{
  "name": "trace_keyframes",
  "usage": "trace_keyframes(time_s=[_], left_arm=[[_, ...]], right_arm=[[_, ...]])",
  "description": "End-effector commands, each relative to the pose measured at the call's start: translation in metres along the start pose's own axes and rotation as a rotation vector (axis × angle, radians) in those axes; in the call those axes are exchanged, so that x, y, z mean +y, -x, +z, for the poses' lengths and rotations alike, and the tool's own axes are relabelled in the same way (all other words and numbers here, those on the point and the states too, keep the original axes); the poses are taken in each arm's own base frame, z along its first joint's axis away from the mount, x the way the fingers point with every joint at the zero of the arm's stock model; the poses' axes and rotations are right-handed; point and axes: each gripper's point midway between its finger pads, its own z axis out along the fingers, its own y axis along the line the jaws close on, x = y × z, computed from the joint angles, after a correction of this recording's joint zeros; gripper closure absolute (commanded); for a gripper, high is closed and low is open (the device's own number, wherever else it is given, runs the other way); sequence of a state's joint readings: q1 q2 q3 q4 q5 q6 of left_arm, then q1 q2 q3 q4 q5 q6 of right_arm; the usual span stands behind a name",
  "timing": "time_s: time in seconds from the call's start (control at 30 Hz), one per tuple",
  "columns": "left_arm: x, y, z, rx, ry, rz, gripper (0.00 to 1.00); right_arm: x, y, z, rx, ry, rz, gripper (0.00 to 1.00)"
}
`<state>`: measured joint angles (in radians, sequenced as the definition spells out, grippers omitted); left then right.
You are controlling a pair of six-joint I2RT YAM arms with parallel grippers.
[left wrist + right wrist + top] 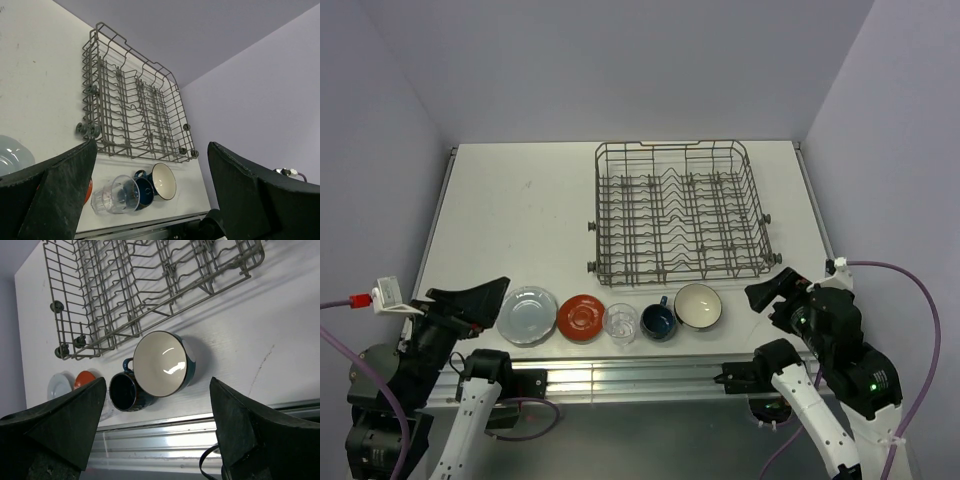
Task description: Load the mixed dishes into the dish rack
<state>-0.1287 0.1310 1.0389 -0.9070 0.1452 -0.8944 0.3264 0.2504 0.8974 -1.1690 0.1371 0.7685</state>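
The mug (659, 321) crowds the bowl's opposite side, so the right gripper should move down and to the left in the top view, onto the bowl's free rim (720, 314).
The mixed dishes stand in a row along the table's near edge: a pale blue-grey plate (527, 316), a red-orange plate (583, 318), a clear glass tumbler (620, 322), a dark blue mug (659, 321) and a cream bowl (698, 306). Behind them sits the wire dish rack (680, 210), with nothing in it. My left gripper (478, 305) hovers open just left of the blue-grey plate. My right gripper (772, 297) hangs open right of the bowl. The left wrist view shows the tumbler (116, 194), mug (142, 190) and bowl (165, 181) between open jaws. The right wrist view frames the bowl (161, 364) and mug (125, 391).
A metal rail (620, 378) runs along the table's front edge below the dishes. Lilac walls close in the table on three sides. White tabletop (520, 220) lies left of the rack. Purple cables trail from both arms.
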Motion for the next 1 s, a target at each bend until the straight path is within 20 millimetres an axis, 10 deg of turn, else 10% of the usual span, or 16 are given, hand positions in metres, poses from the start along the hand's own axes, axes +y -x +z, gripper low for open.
trace_keyframes(time_s=[0.0,0.4,0.63,0.97], left_arm=[[0.004,-0.006,0.013,0.05,0.017,0.019,0.01],[0.018,-0.052,0.045,0.296,0.007,-0.012,0.09],[0.027,-0.07,0.056,0.415,0.016,0.008,0.16],[0.031,-0.077,0.06,0.451,0.014,0.024,0.15]], right_arm=[[-0.002,-0.006,0.009,0.024,-0.026,0.046,0.09],[0.0,-0.026,0.026,0.126,-0.038,0.065,0.09],[0.001,-0.079,0.066,0.328,-0.016,0.133,0.2],[-0.034,-0.1,0.097,0.334,-0.2,0.209,0.27]])
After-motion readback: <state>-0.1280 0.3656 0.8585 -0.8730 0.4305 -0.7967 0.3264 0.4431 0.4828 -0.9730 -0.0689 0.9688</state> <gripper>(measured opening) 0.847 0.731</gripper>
